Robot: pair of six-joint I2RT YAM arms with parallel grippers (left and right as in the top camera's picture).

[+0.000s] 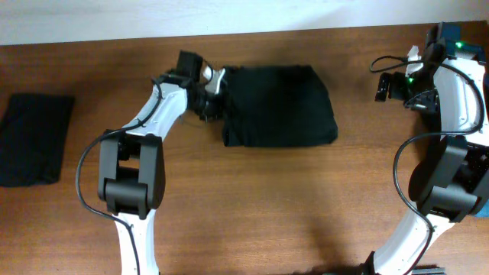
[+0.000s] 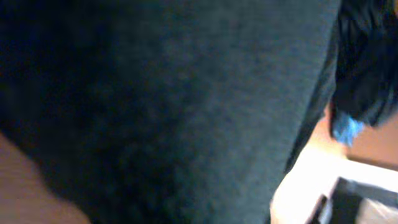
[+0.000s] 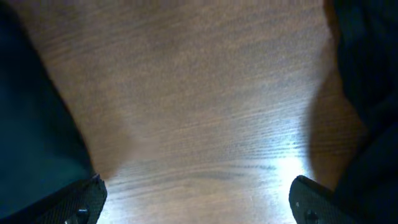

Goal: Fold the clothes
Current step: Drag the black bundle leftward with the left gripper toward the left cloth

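My left gripper is holding this folded garment and needs to carry it over the second folded garment (image 1: 34, 140) and let it go. That second one is to the gripper's left in the overhead view.
A folded black garment (image 1: 279, 107) is held by my left gripper over the table's back centre. My left gripper (image 1: 209, 98) is at its left edge, touching the cloth. The left wrist view is filled with blurred black fabric (image 2: 174, 106) and hides the fingers; a small blue piece (image 2: 348, 129) shows at its right. A second folded black garment (image 1: 34, 137) lies at the far left. My right gripper (image 3: 199, 196) is open and empty over bare wood, with black fabric on its left (image 3: 31, 124) and right (image 3: 367, 62). In the overhead view it is at the far right back (image 1: 429, 55).
The wooden table (image 1: 252, 206) spans the view, with a pale wall along the back. A bit of blue (image 1: 456, 32) shows at the back right corner beside the right arm. Both arm bases stand at the front edge.
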